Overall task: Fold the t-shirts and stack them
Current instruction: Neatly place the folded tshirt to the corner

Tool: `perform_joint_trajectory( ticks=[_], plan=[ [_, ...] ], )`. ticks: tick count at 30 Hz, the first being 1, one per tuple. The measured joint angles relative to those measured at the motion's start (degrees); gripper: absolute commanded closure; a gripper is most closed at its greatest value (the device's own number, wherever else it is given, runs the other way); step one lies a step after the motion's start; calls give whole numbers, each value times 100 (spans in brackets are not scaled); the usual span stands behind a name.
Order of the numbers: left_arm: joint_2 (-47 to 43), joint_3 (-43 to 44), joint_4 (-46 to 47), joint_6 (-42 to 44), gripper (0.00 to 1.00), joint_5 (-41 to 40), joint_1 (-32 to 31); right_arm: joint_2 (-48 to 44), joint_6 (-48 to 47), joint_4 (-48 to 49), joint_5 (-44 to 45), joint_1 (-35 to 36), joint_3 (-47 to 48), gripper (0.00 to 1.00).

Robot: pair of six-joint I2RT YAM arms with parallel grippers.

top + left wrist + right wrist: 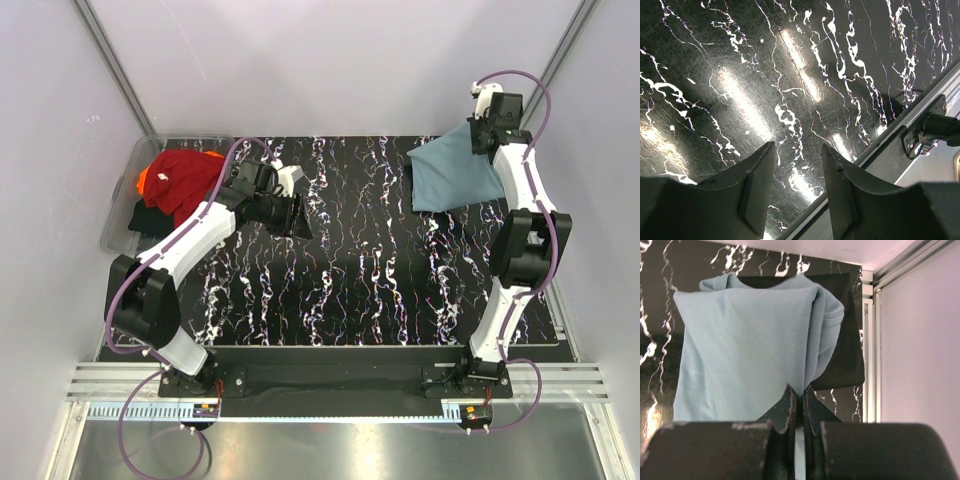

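My right gripper shifts to the right in its wrist view next, lowers and releases the teal t-shirt (745,350), since the black t-shirt's uncovered side (846,360) lies below it, that way.
A dusty teal-blue t-shirt (452,176) hangs lifted at the far right of the table, its lower part draped on the surface. My right gripper (478,135) is shut on its bunched upper edge. In the right wrist view the teal t-shirt (745,350) hangs from the closed right gripper (799,390), over a flat folded black t-shirt (847,357) on the table. My left gripper (298,222) hovers over the left-middle of the table. In its wrist view the left gripper (797,147) is open, with only tabletop between its fingers.
A clear plastic tub (122,225) stands at the far left, holding a red t-shirt (185,175), an orange one (148,180) and a black one (150,220). The black marbled table (350,290) ends at a metal rail (900,145) along its near edge. Walls close in both sides.
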Motion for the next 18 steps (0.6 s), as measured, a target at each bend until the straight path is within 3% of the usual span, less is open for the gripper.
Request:
perform_joint_trajectory(
  ticks=[18],
  plan=[
    [0, 0, 0, 2, 53, 0, 0, 772, 369, 48, -439, -442, 852, 100]
  ],
)
